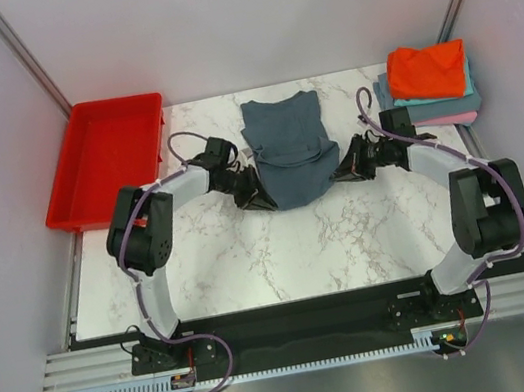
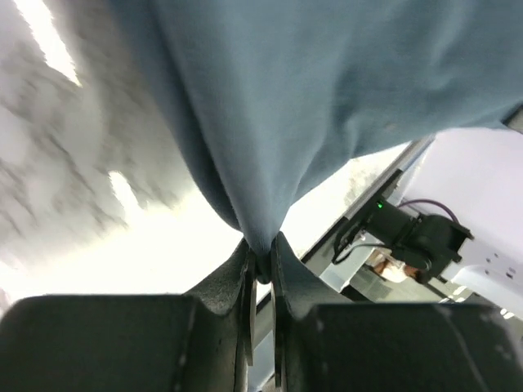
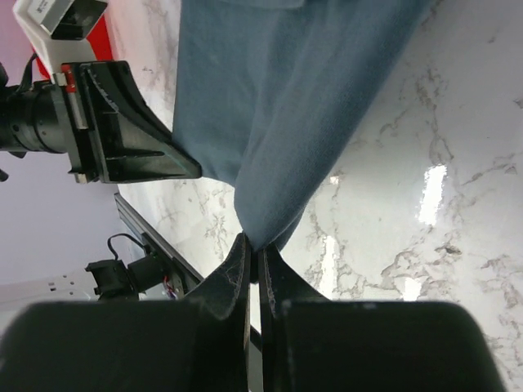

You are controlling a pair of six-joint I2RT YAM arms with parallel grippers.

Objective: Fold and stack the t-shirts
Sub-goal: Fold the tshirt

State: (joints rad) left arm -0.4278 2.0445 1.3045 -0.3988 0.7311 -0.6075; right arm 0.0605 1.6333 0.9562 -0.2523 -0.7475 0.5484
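Note:
Next, my right gripper will carry the t-shirt's held corner outward over the far end of the t-shirt [image 1: 305,106] and release it, doubling the t-shirt, since that end lies flat outward.
The slate blue-grey t-shirt [image 1: 287,151] lies partly folded at the middle back of the marble table. My left gripper [image 1: 254,193] is shut on its left lower corner; in the left wrist view the cloth [image 2: 310,98] hangs up from the pinch of my gripper [image 2: 261,265]. My right gripper [image 1: 344,169] is shut on the right lower corner; in the right wrist view the cloth [image 3: 278,106] rises from my gripper [image 3: 255,249]. A stack with the orange-red t-shirt [image 1: 428,69] on top of teal, grey-blue and pink ones sits at the back right.
A red plastic tray [image 1: 108,157] sits at the back left, hanging over the table edge. Grey walls enclose the back and sides. The left gripper shows in the right wrist view [image 3: 122,135].

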